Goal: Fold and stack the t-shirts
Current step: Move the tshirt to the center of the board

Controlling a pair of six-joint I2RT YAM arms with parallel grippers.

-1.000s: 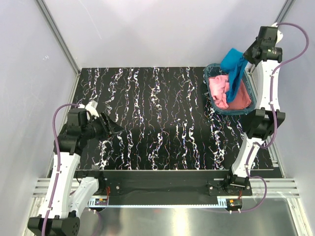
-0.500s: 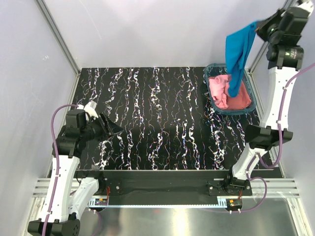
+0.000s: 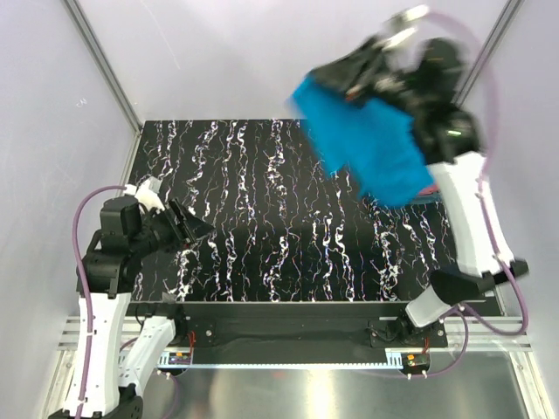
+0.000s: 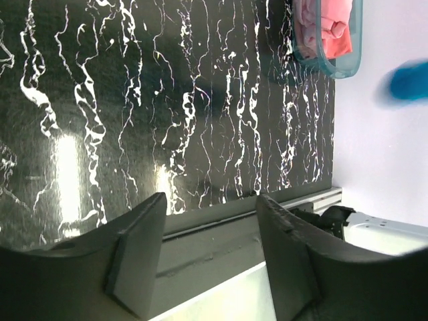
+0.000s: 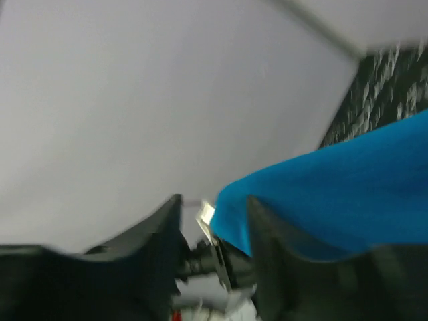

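Observation:
My right gripper should next move down and back, tipping downward, onto the side of the shirt nearest its own arm.
The turquoise-blue t-shirt (image 3: 377, 150) is in the air above the back right of the table, spread out and blurred by motion. My right gripper (image 3: 345, 77) is high at the shirt's upper left edge. In the right wrist view its jaws (image 5: 214, 200) stand apart, with the blue cloth (image 5: 334, 194) loose between them and against the right finger. The salmon pink t-shirt (image 4: 321, 27) lies crumpled in the teal basket (image 4: 349, 63). My left gripper (image 3: 196, 231) hovers open and empty (image 4: 210, 200) over the table's left side.
In the top view the blue shirt hides nearly all of the basket at the back right corner. The black marbled tabletop (image 3: 262, 218) stretches between the arms. Grey walls and metal frame posts (image 3: 100, 61) close in the back and sides.
The right arm swung up and to the left, carrying the blue shirt from above the basket out over the table. Its jaws went from shut to apart. The left arm barely shifted.

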